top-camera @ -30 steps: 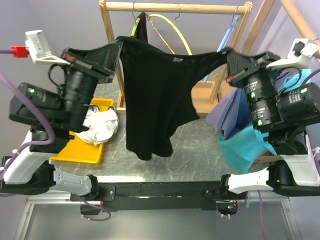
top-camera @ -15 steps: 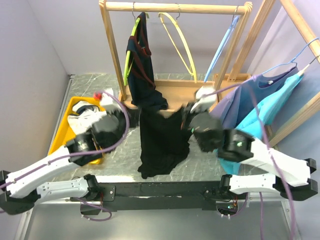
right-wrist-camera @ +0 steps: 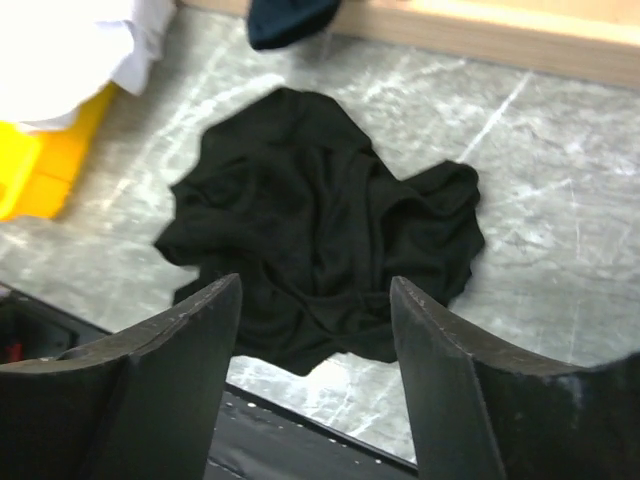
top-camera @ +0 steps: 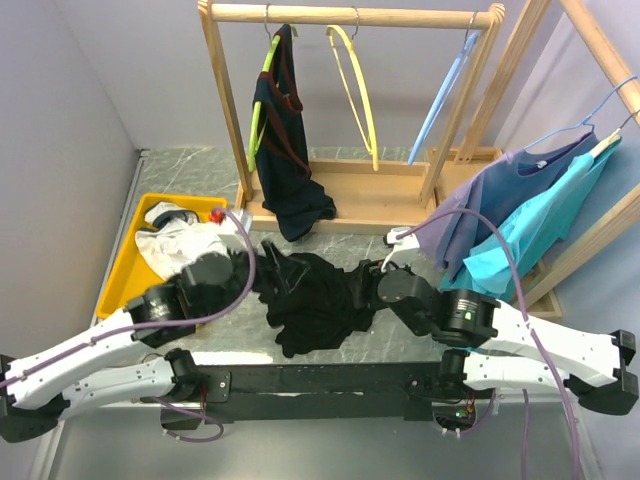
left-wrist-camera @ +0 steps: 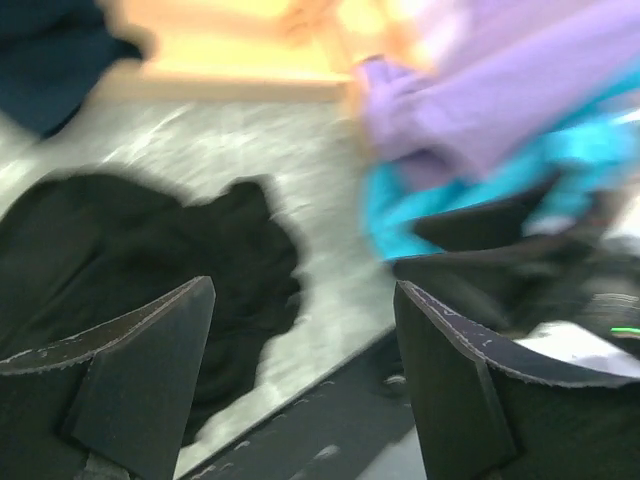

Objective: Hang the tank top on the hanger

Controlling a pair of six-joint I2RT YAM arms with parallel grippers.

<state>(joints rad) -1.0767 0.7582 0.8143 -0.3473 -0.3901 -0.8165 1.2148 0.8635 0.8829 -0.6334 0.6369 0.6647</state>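
Observation:
My left gripper is at the heap, and the near arm of the yellow hanger (top-camera: 357,90) hangs bare up and outward from there. My left gripper should move there next and close on that arm.
The black tank top (top-camera: 318,300) lies crumpled in a heap on the grey table, near its front edge. My left gripper (top-camera: 262,276) stands open at the heap's left side and holds nothing. My right gripper (top-camera: 366,288) stands open at its right side, also with nothing in it. In the left wrist view the tank top (left-wrist-camera: 130,260) lies beyond the spread left gripper (left-wrist-camera: 302,290). The right wrist view shows the tank top (right-wrist-camera: 320,210) just ahead of the spread right gripper (right-wrist-camera: 315,283). The yellow hanger (top-camera: 357,90) hangs bare on the wooden rail (top-camera: 350,14).
A navy garment with red trim (top-camera: 285,150) hangs on a lime-green hanger at the rail's left. A light-blue hanger (top-camera: 438,105) hangs at its right. A yellow tray (top-camera: 122,280) holds a white cloth (top-camera: 180,245). Purple and teal garments (top-camera: 520,225) hang at the right.
Both grippers opened and let go of the tank top. It dropped from being stretched in the air to a heap on the table, and both arms came down low beside it.

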